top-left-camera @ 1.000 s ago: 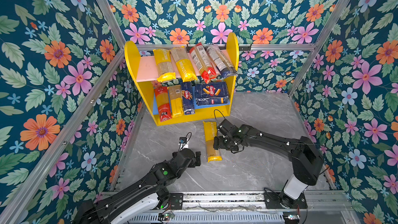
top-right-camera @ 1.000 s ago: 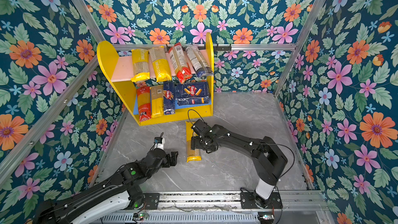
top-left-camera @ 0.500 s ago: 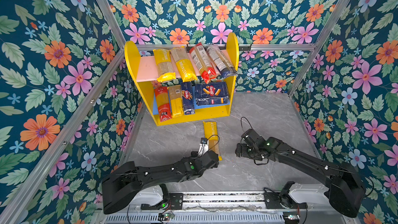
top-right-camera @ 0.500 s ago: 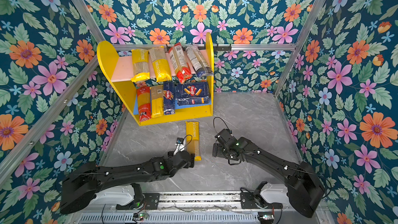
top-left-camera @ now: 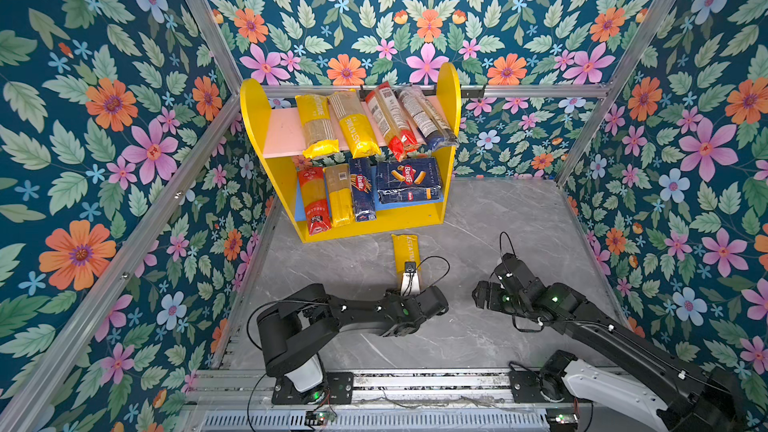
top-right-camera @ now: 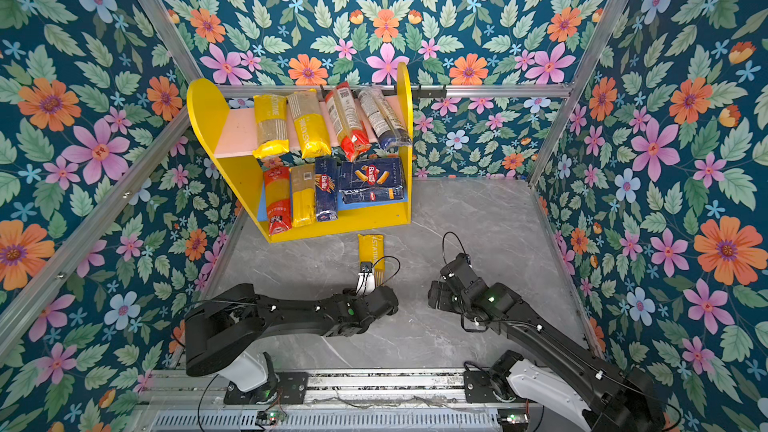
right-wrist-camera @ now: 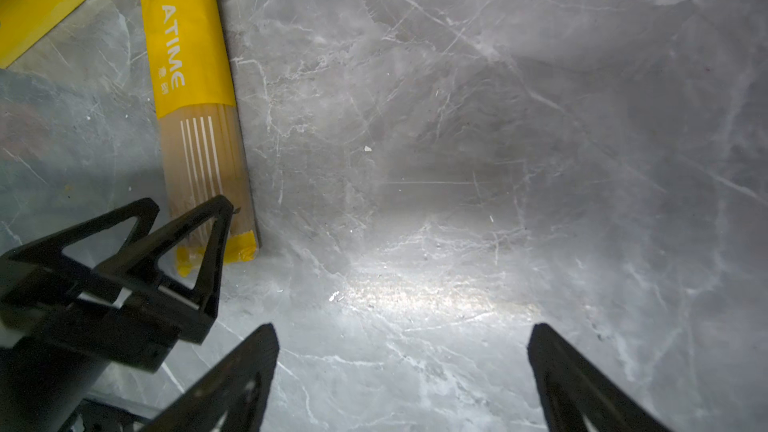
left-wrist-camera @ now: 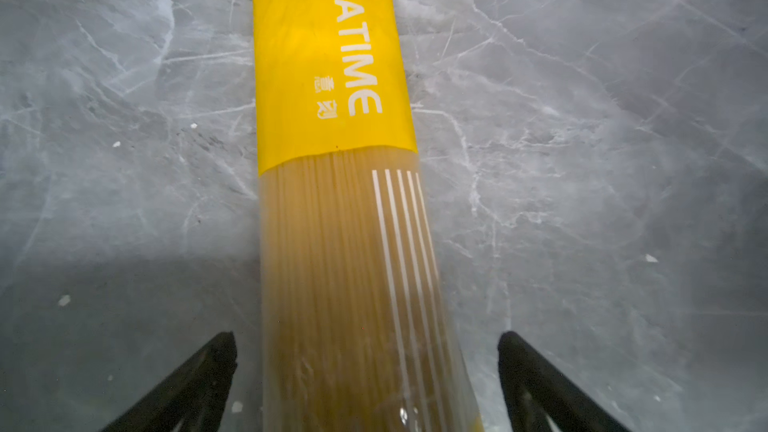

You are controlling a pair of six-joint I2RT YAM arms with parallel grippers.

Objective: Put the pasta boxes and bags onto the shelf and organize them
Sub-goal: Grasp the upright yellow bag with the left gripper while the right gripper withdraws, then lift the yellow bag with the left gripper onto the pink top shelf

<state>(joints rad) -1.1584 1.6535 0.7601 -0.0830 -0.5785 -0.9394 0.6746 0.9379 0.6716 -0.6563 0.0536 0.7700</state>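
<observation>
My open fingers are already over both long edges, so I need to lower my left gripper next around the bag's clear near part just below and close it.
One yellow PASTATIME bag (top-left-camera: 404, 248) (top-right-camera: 371, 248) lies flat on the grey floor, its far end by the shelf (top-left-camera: 254, 118) base. My left gripper (left-wrist-camera: 368, 342) (right-wrist-camera: 187, 205) is open, a finger on either side of the bag's clear near part (left-wrist-camera: 345, 263), with gaps on both sides. My right gripper (right-wrist-camera: 405, 330) (top-left-camera: 482, 297) stands open over bare floor to the bag's right. The pink upper board (top-left-camera: 286, 130) carries several bags. The lower board holds a red-and-clear bag (top-left-camera: 313, 197), a yellow bag (top-left-camera: 338, 197) and two Barilla pasta boxes (top-left-camera: 409, 180).
Flowered walls with aluminium frame posts (top-left-camera: 199, 22) enclose the grey marble floor (top-left-camera: 519, 218). The shelf stands against the back wall, left of centre. A metal rail (top-left-camera: 415, 384) with both arm bases runs along the front edge.
My right gripper pulled back to the right, away from the floor bag. My left arm swung in from the left to straddle the bag's near end.
</observation>
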